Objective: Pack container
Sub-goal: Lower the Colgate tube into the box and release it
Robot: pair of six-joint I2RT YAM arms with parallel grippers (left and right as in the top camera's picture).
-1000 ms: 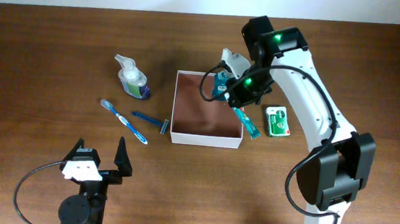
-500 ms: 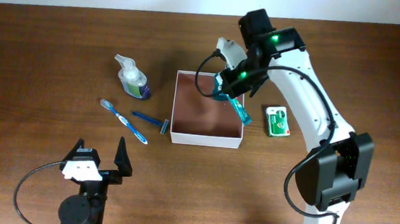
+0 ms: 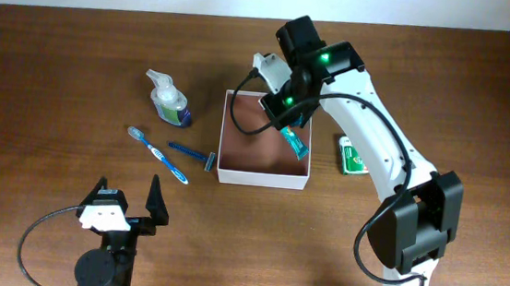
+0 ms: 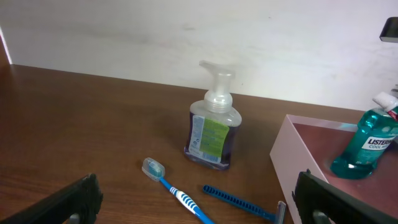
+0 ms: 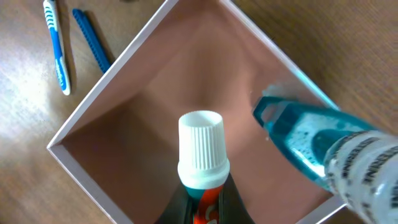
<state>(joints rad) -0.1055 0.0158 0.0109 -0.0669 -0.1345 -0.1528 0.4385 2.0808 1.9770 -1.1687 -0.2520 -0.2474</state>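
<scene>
The tube will next be turned parallel by my right gripper, brought back and down to the bare bottom along the container's near side (image 3: 261,163) (image 5: 158,127), and let go.
The container (image 3: 262,174) is a square, shallow, white-walled box with a reddish-brown inside at the table's middle; it also shows in the right wrist view (image 5: 99,102) and the left wrist view (image 4: 292,165). My right gripper (image 3: 287,120) is shut on a toothpaste tube (image 3: 296,144) with a white cap (image 5: 201,148) and holds it above the container's inside. A teal mouthwash bottle (image 5: 305,146) appears to stand inside the container's back right corner (image 4: 367,146); the arm mostly hides it from overhead. My left gripper (image 3: 124,208) is open and empty near the front left.
A pump soap bottle (image 3: 171,100), a blue toothbrush (image 3: 157,153) and a blue razor (image 3: 194,154) lie left of the container. A small green packet (image 3: 354,156) lies to its right. The table's back edge meets a white wall.
My right gripper has moved left with the toothpaste tube, from beside the container's right wall to over its inside. The left arm has not moved.
</scene>
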